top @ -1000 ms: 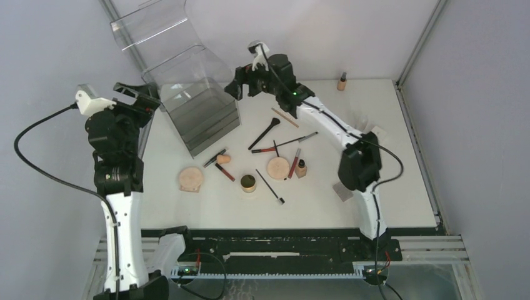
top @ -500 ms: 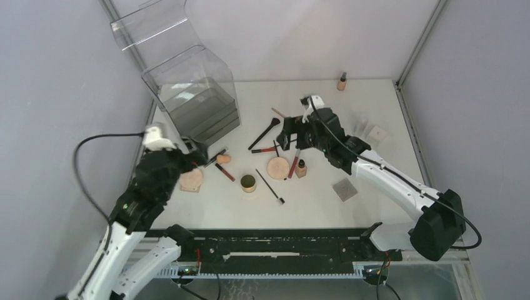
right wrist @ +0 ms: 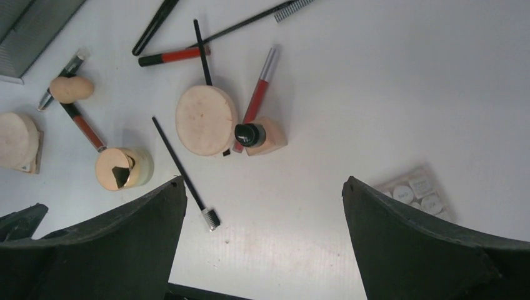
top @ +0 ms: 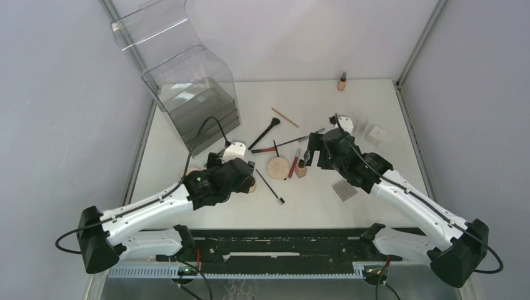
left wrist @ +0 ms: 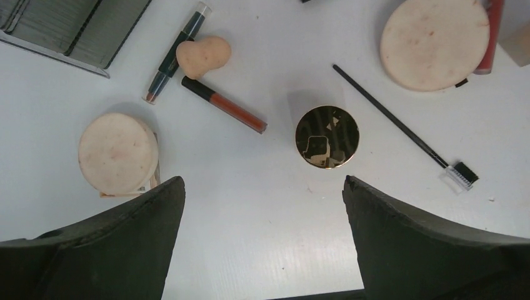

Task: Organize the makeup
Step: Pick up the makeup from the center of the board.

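Observation:
The jar's gold lid (top: 252,185) (left wrist: 327,137) lies below my left gripper and to its right in the wrist view, so next my left gripper should shift that way, descend and close around it.
The makeup lies scattered on the white table. In the left wrist view I see a gold-lidded jar (left wrist: 327,136), two round tan compacts (left wrist: 119,152) (left wrist: 434,40), a peach sponge (left wrist: 203,55), a red lip tube (left wrist: 225,105) and a thin black brush (left wrist: 400,128). My left gripper (left wrist: 262,181) is open and empty, hovering just near of the jar. My right gripper (right wrist: 262,181) is open and empty, above bare table near of a compact (right wrist: 206,120), a beige bottle (right wrist: 259,135) and a red lip tube (right wrist: 259,94).
The clear drawer box (top: 194,94) stands at the back left. A small bottle (top: 342,81) stands at the far edge. White cube boxes (top: 377,133) and a flat sample palette (top: 344,189) lie at the right. A black brush (top: 264,134) and a wooden stick (top: 284,117) lie mid-table.
Both arms have swung down and to the right. The left moved from the table's left side to over the gold jar. The right came back from the drawer box to over the compact and bottle.

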Tool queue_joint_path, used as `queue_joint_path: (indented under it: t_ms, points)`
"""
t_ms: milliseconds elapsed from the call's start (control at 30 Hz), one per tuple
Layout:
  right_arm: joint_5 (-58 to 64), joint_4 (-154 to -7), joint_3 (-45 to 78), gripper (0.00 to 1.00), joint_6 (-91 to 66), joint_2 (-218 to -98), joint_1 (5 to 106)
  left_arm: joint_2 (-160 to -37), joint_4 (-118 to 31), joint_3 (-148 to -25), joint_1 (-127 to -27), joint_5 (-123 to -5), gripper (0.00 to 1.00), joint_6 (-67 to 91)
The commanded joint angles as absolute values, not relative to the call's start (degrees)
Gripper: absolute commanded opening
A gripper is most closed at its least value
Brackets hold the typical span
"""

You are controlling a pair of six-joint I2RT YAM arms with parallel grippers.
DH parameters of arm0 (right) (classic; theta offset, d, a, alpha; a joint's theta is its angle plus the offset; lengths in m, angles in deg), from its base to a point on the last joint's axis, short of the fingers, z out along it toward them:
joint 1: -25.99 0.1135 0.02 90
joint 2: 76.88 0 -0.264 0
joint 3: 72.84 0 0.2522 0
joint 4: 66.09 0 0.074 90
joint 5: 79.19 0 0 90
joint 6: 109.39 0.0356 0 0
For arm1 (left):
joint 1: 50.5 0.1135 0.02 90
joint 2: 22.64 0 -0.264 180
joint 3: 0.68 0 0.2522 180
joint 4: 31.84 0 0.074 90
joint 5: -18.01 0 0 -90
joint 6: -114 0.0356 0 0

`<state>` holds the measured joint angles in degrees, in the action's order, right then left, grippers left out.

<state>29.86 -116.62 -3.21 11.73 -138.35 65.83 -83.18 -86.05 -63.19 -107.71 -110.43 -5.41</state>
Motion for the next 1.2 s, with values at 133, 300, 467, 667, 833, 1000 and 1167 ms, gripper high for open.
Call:
queue_joint_path:
  t_ms: [133, 300, 467, 667, 833, 1000, 1167]
  points:
    - [24.11, -117.80, -7.66, 1.00, 17.87, -140.19, 66.08, -84.94, -81.09, -64.22, -102.31, -97.95, 1.00, -7.74]
    - [23.25, -117.40, -8.43, 1.00, 19.50, -140.35, 66.12, -89.09, -78.85, -63.16, -102.49, -93.94, 1.00, -12.55]
    - [24.76, -117.31, -8.47, 1.00, 18.04, -139.47, 65.83, -94.52, -76.75, -62.99, -101.96, -92.01, 1.00, -14.17]
    - [24.78, -117.42, -8.46, 1.00, 17.22, -139.65, 65.40, -96.59, -74.40, -61.17, -100.88, -92.08, 1.00, -16.04]
    - [24.17, -116.39, -8.48, 1.00, 17.00, -140.28, 65.37, -98.67, -72.17, -60.28, -99.01, -91.70, 1.00, -15.33]
    - [24.26, -115.28, -8.84, 1.00, 17.18, -140.86, 65.76, -101.81, -69.64, -60.27, -98.05, -92.03, 0.93, -14.87]
    - [23.64, -112.93, -10.85, 1.00, 18.16, -140.93, 66.19, -103.21, -67.92, -59.63, -98.05, -93.36, 0.83, -14.86]
